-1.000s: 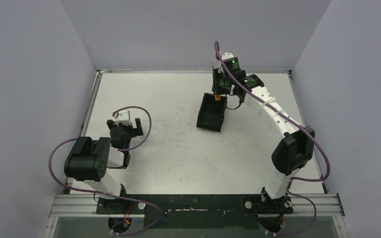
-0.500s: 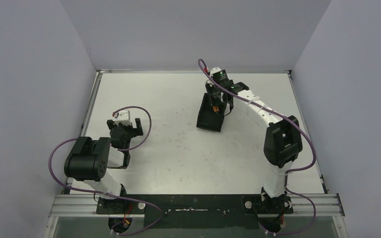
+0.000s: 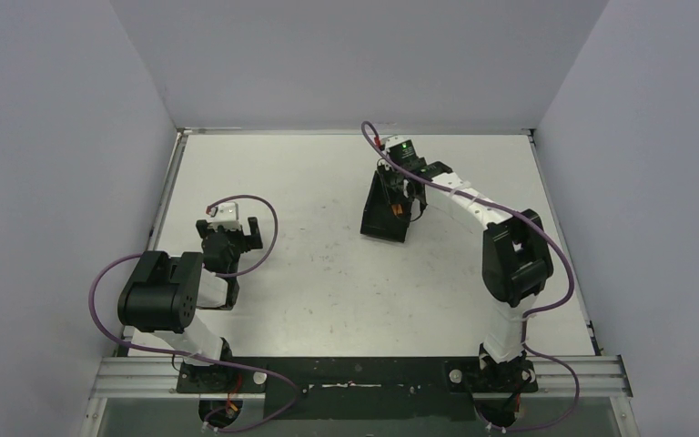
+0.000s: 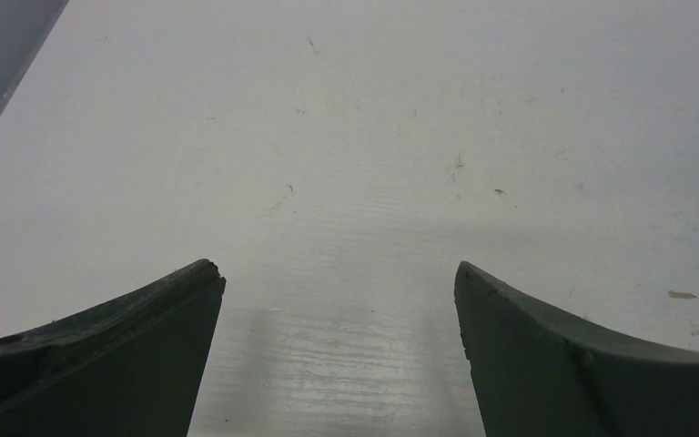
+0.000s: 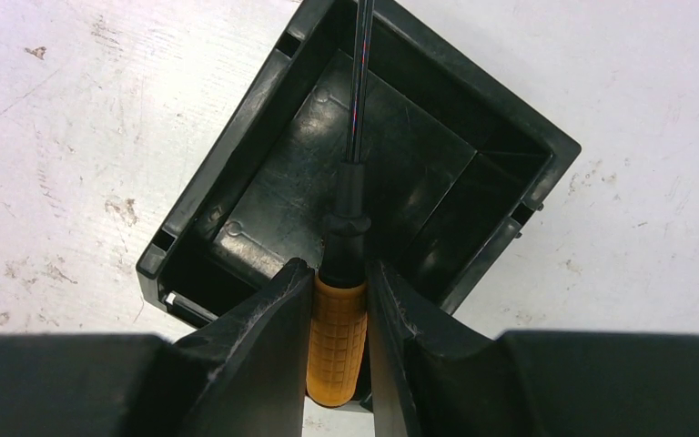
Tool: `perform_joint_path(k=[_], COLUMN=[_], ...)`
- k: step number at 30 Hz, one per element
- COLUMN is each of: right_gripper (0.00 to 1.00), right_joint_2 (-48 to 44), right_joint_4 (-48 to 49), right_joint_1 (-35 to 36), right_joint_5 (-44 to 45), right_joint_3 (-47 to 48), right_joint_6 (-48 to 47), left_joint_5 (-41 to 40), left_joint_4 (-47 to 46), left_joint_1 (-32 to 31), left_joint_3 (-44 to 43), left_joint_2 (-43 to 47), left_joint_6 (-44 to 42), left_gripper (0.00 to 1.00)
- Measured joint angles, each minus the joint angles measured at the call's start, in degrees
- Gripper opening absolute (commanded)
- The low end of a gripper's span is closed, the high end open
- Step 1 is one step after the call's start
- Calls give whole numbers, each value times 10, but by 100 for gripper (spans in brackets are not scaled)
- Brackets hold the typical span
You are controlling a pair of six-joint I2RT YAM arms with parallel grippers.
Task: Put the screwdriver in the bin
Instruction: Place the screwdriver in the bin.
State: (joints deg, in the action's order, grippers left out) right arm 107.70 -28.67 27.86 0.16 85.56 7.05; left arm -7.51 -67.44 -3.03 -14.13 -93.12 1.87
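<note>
The screwdriver [image 5: 337,341] is still well above the bin's bottom, so I need to lower my right gripper gently toward the bin's middle and let go of the screwdriver's orange handle.
The black open-top bin [image 3: 384,217] stands on the table right of centre. My right gripper [image 5: 339,273] hangs directly over the bin [image 5: 237,173] and is shut on the screwdriver [image 5: 337,341], both fingers pressed against its orange handle. Its thin dark shaft [image 5: 358,82] points out over the bin's floor. From the top camera only a speck of the orange handle [image 3: 400,213] shows under the right gripper [image 3: 401,202]. My left gripper [image 4: 337,282] sits far off at the left, open, with nothing but bare table between its fingers [image 4: 136,337].
Grey walls close in the white table [image 3: 309,246] on three sides. The left arm [image 3: 223,238] rests low near the left edge, its purple cable looping above it. The tabletop [image 5: 73,182] around the bin is scuffed and stained.
My right gripper, carrying the screwdriver, swung left and slightly nearer from the bin's far right corner to a spot over its inside. The left arm stayed put.
</note>
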Motion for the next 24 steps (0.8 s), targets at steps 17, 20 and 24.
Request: perform_joint_path(k=[17, 20, 24], right_gripper=[15, 16, 17], right_joint_2=[19, 19, 19], right_joint_4=[25, 25, 28], right_joint_1=[4, 6, 8], right_joint_5=[-10, -10, -10], right_joint_3=[-11, -13, -21], right_joint_6=[-1, 0, 0], left_joint_5=[0, 0, 0], left_joint_4=[0, 0, 0], left_joint_1=[0, 0, 0], left_joint_3=[0, 0, 0], left_joint_2=[0, 0, 0], left_joint_6=[0, 0, 0], left_gripper=[97, 97, 97])
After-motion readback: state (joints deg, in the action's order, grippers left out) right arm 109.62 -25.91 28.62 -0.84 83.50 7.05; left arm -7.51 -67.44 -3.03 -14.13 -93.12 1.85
